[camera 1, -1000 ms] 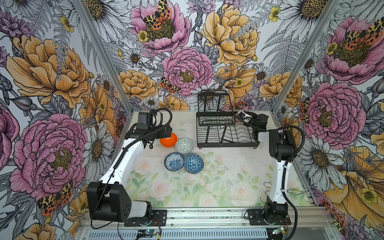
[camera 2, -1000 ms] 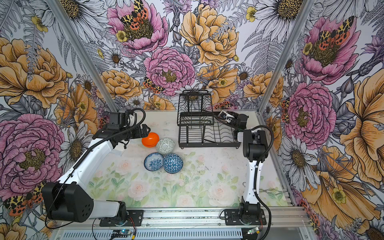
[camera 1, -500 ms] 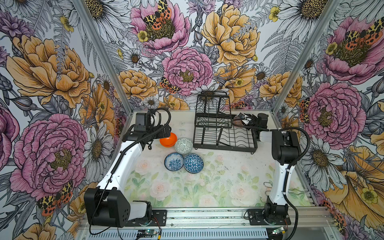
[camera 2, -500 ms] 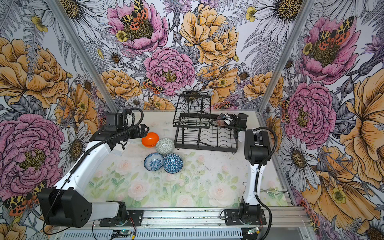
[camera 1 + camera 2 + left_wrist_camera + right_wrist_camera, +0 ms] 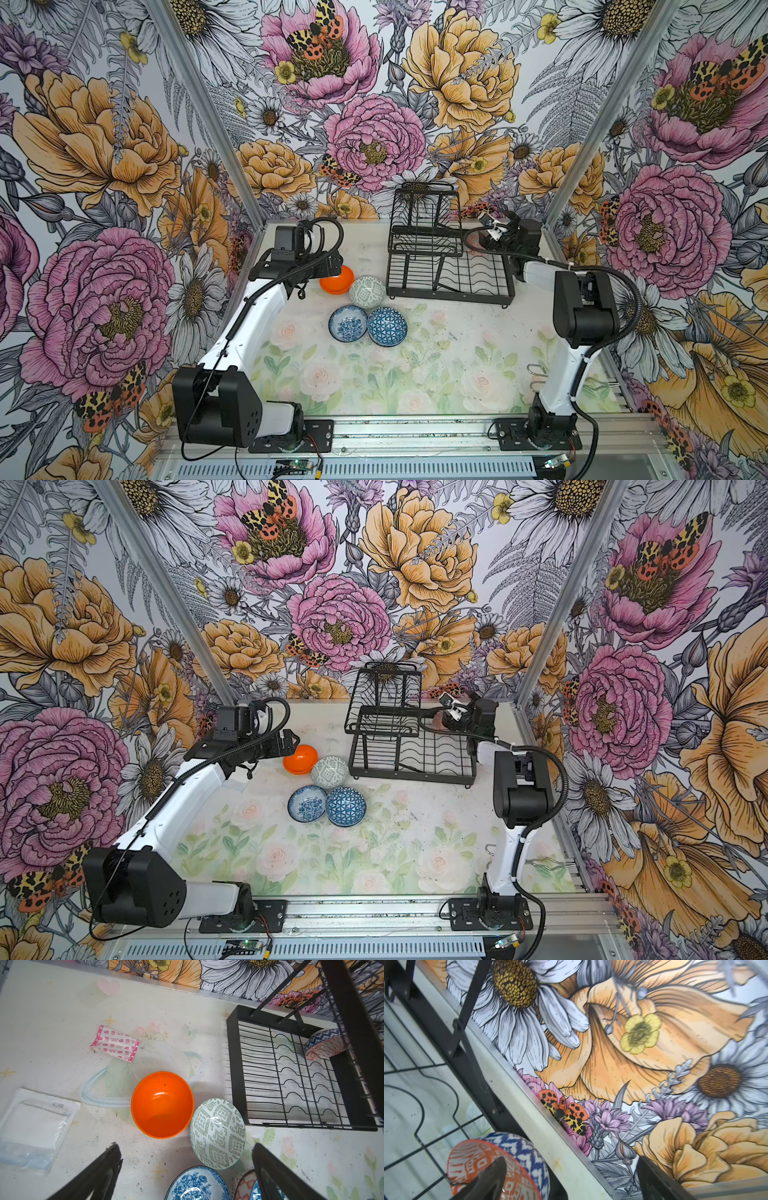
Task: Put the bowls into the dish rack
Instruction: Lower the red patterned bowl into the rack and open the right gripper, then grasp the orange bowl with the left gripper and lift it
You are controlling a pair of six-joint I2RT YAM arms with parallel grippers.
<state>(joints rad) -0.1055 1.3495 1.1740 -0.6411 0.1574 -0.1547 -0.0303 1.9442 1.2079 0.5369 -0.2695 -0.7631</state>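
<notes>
My left gripper should next move down onto the orange bowl's rim (image 5: 135,1120) on the side by the clear plastic pouch, because the grey-green bowl (image 5: 217,1133) crowds the opposite side.
The black wire dish rack (image 5: 451,296) (image 5: 411,776) stands at the back right. A bowl, orange-white inside and blue-white outside (image 5: 517,1147) (image 5: 324,1045), leans tilted in its far corner. My right gripper (image 5: 571,1180) (image 5: 488,232) is open there, one finger (image 5: 494,1176) in front of that bowl. On the table left of the rack lie the orange bowl (image 5: 334,280) (image 5: 162,1104), grey-green bowl (image 5: 366,291) (image 5: 217,1133), blue floral bowl (image 5: 348,323) and blue geometric bowl (image 5: 387,326). My left gripper (image 5: 187,1159) (image 5: 330,266) hangs open and empty beside the orange bowl.
A pink bandage packet (image 5: 115,1043) and a clear plastic pouch (image 5: 35,1124) lie on the table behind the left arm. The flowered back wall (image 5: 633,1043) stands close behind the rack. Metal hooks (image 5: 536,374) lie near the right arm's base.
My right gripper has opened and let go of the bowl in the rack's corner. The rack has twisted and slid slightly to the left. The left arm has barely moved.
</notes>
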